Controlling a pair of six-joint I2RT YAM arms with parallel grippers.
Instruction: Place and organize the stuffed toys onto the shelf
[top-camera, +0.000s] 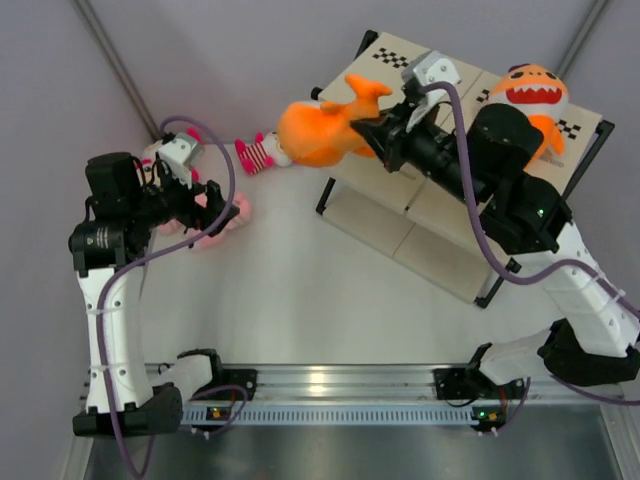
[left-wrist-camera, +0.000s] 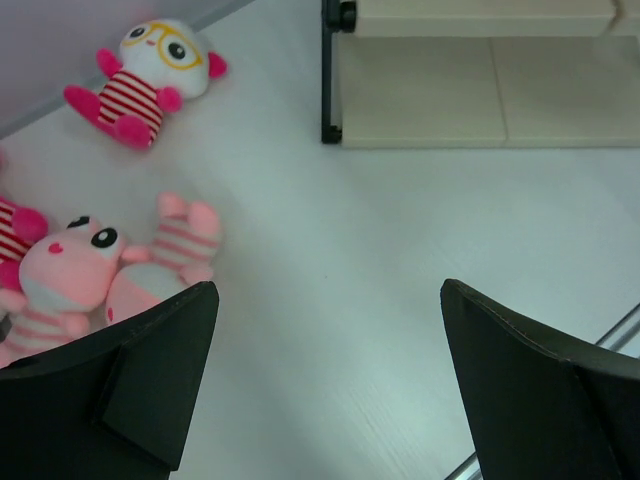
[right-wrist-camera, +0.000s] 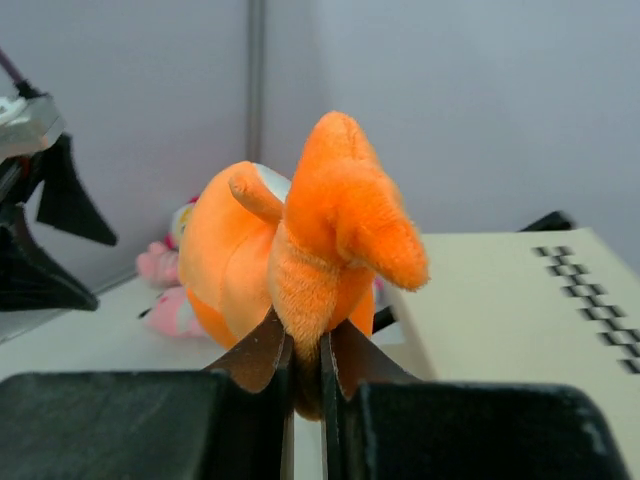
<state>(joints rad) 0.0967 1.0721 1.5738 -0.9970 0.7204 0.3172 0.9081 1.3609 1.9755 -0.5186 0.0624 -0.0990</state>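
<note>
The other shark takes the opposite end of the top board, so my right gripper should next turn its shark outward and then lower it onto the top board's bare end (top-camera: 382, 74) (right-wrist-camera: 508, 290).
My right gripper (top-camera: 368, 133) is shut on the tail of an orange shark (top-camera: 318, 130) and holds it in the air at the left end of the shelf (top-camera: 430, 215); the wrist view shows the jaws (right-wrist-camera: 308, 345) pinching the shark's tail (right-wrist-camera: 330, 215). A second orange shark (top-camera: 532, 95) sits on the shelf's top board at the far right. My left gripper (top-camera: 222, 212) is open above the table beside pale pink dolls (top-camera: 215, 222). In the left wrist view the gripper (left-wrist-camera: 330, 330) is empty, with a pink doll (left-wrist-camera: 75, 265) at its left finger. A striped doll (left-wrist-camera: 150, 80) lies farther off.
A striped doll (top-camera: 262, 152) lies on the table just left of the held shark. The shelf's lower boards (left-wrist-camera: 480, 90) and black frame post (left-wrist-camera: 330, 70) stand ahead of the left gripper. Grey walls close the back; the arm bases' rail (top-camera: 330, 385) is at the near edge.
</note>
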